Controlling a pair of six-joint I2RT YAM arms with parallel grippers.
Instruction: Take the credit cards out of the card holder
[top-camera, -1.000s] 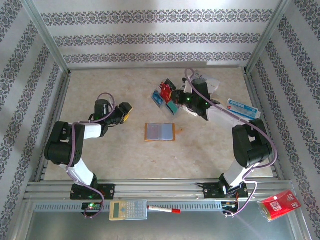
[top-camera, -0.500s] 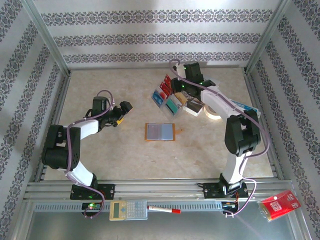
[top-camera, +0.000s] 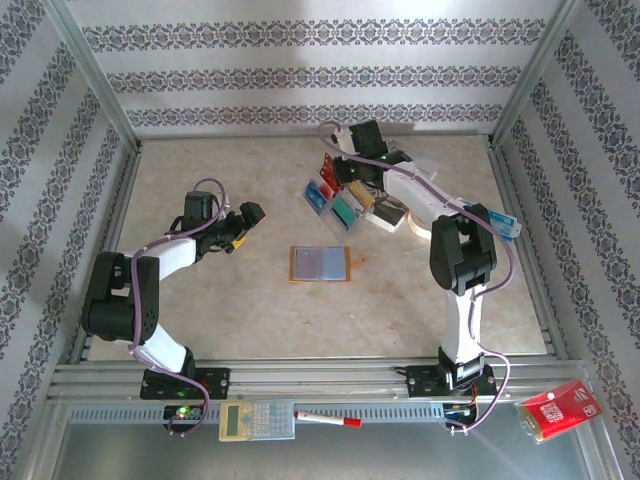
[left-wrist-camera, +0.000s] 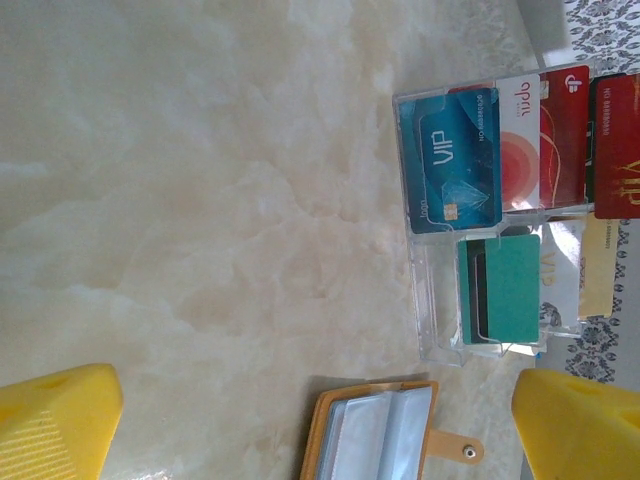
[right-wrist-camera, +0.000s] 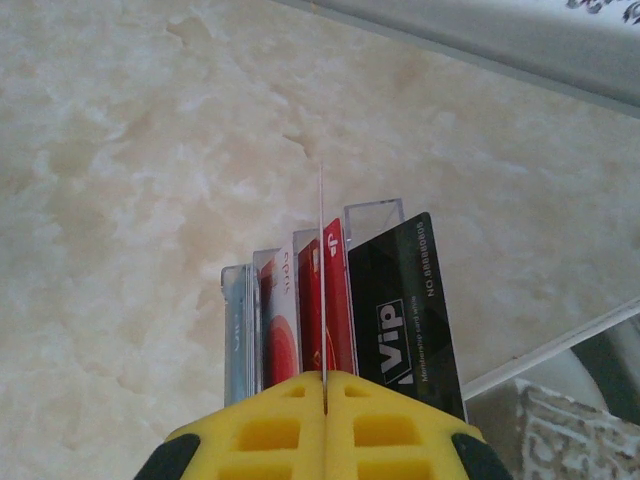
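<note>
I need to lower the thin card with my right gripper down into the slot with the red card (top-camera: 329, 173) (right-wrist-camera: 336, 290) and let go of it, because its edge already lines up with that slot.
The card holder (top-camera: 320, 264) lies open on the table's middle, orange with grey-clear sleeves and a strap tab; the left wrist view has it at the bottom edge (left-wrist-camera: 375, 435). Credit cards stand in clear plastic racks (top-camera: 338, 198): a blue VIP card (left-wrist-camera: 455, 160), red cards (left-wrist-camera: 545, 135) and a teal card (left-wrist-camera: 510, 285). My right gripper (right-wrist-camera: 325, 378) is shut on a thin card seen edge-on (right-wrist-camera: 322, 260), held over the rack beside a red card (right-wrist-camera: 340, 300) and a black VIP card (right-wrist-camera: 405, 310). It shows as the right gripper (top-camera: 347, 168) from above. My left gripper (top-camera: 245, 215) is open, its yellow fingers (left-wrist-camera: 55, 425) wide apart.
A white tape roll (top-camera: 425, 222), a white-and-blue box (top-camera: 490, 215) and a printed brochure (top-camera: 420, 165) lie at the back right. Metal frame rails border the table. A calculator (top-camera: 256, 420), a red marker (top-camera: 327, 420) and a red packet (top-camera: 558, 408) sit below the front rail.
The right arm has swung its wrist toward the back wall, so the shut gripper now hangs over the card rack. The left arm has shifted only slightly.
</note>
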